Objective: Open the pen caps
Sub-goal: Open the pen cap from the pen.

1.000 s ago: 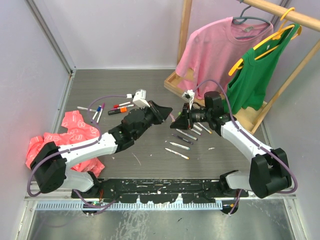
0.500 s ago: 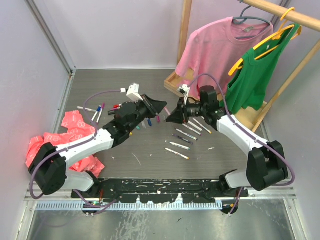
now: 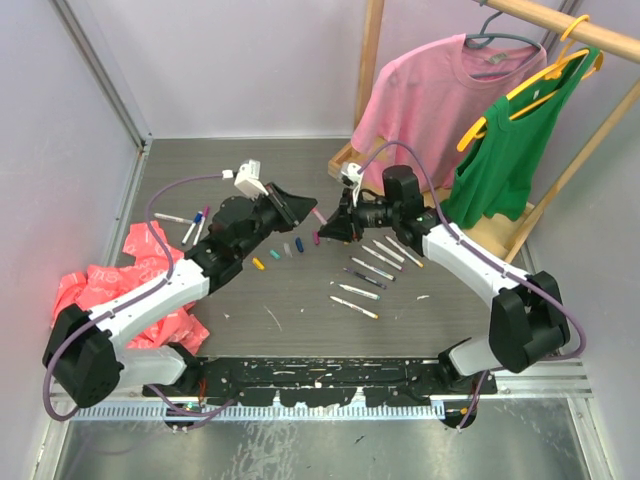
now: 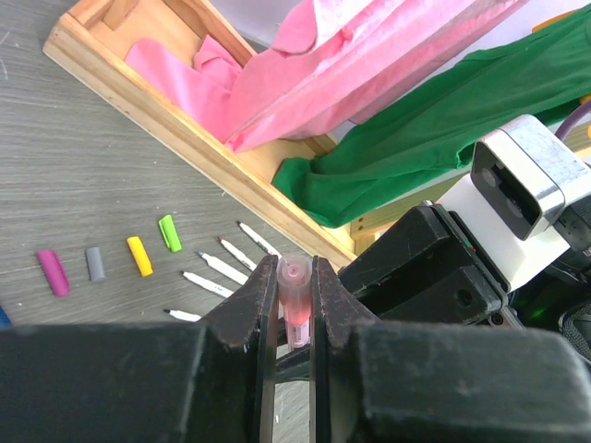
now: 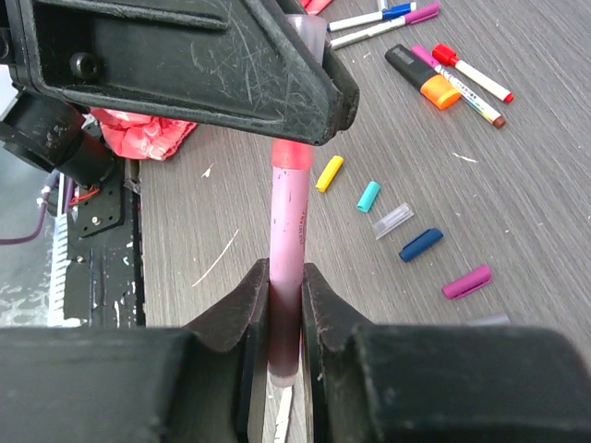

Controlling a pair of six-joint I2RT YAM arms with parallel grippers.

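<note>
The tabletop (image 3: 247, 271) beside the yellow cap, below it and to its left in the top view, is bare, so I should move my left gripper back and down to it to let go.
A pink pen (image 5: 286, 231) is held in the air between my two grippers. My left gripper (image 4: 295, 309) is shut on its pink cap (image 4: 295, 293). My right gripper (image 5: 285, 314) is shut on the barrel. In the top view the left gripper (image 3: 308, 212) and right gripper (image 3: 335, 226) meet tip to tip above the table's middle. Loose caps lie below: yellow (image 5: 330, 173), teal (image 5: 368, 196), clear (image 5: 394, 220), blue (image 5: 421, 245), magenta (image 5: 466, 281). Several uncapped pens (image 3: 370, 265) lie to the right. Capped pens (image 3: 195, 222) and an orange-black marker (image 5: 423, 78) lie at the far left.
A crumpled pink-red plastic bag (image 3: 150, 270) lies at the left. A wooden clothes rack base (image 3: 347, 160) stands at the far right with a pink shirt (image 3: 430, 100) and a green shirt (image 3: 510, 150) hanging over it.
Both grippers have moved together toward the far left, keeping the pink pen held between them.
</note>
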